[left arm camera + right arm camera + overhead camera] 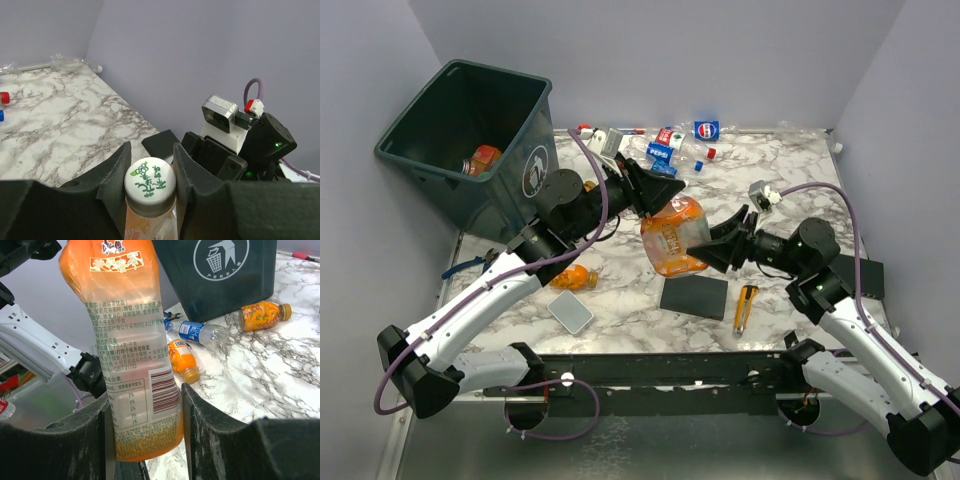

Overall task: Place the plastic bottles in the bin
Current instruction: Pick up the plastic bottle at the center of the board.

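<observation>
The jug (675,238) should be released in the bin, where one bottle already lies. I will swing my left gripper outward and to the left in the top view, over the bin's opening.
An orange-tinted jug (675,238) hangs in the air over the table's middle, held between both grippers. My left gripper (663,190) is shut on its white cap (150,186). My right gripper (712,246) is shut on the jug's base (131,365). The dark grey-green bin (505,170) stands at the back left, with an orange bottle (483,158) inside; its litter symbol shows in the right wrist view (225,285). Several crushed clear bottles (670,140) lie at the back. A small orange bottle (575,277) lies near the left arm. Two orange bottles (182,360) (261,315) and a blue-labelled one (197,332) lie by the bin.
A black flat square pad (694,296) lies under the held jug, with a yellow utility knife (746,305) to its right. A small grey rectangular piece (570,311) lies near the front left. Light grey walls close in the table on three sides.
</observation>
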